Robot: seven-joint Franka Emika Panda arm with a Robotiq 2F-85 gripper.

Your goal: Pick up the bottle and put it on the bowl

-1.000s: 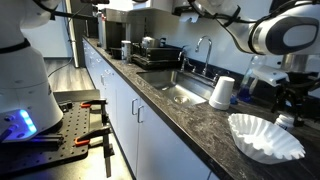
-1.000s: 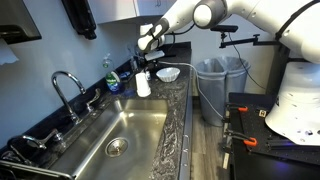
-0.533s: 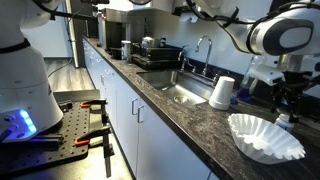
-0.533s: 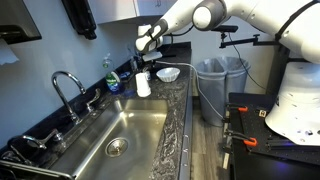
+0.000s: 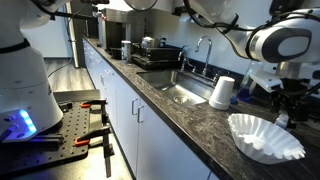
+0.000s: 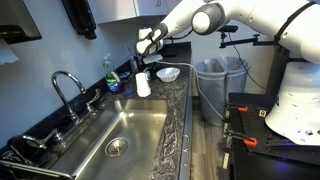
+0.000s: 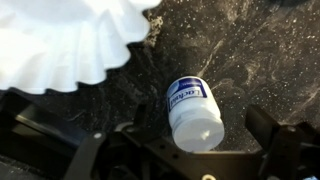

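Note:
My gripper should next go down around the small bottle's white top (image 7: 198,131) and close on it, because the bottle is right below, between my gripper's open fingers.
The small bottle (image 7: 190,108), with a white top and a blue-and-white label, stands on the dark speckled counter, its top toward the wrist camera. My gripper (image 7: 180,138) is open right above it, one finger on each side, not touching. The white fluted bowl (image 7: 60,40) lies close beside the bottle. In both exterior views the bowl (image 5: 265,136) (image 6: 168,73) sits on the counter near the gripper (image 5: 288,100) (image 6: 147,48). The bottle shows as a small shape behind the bowl.
An upturned white paper cup (image 5: 222,92) (image 6: 143,84) stands between the bowl and the steel sink (image 6: 125,135). A faucet (image 6: 68,85) and a blue soap bottle (image 6: 113,78) are at the back wall. A grey bin (image 6: 215,85) stands past the counter end.
The arm has shifted slightly over the bottle. The bottle, bowl and cup have not moved.

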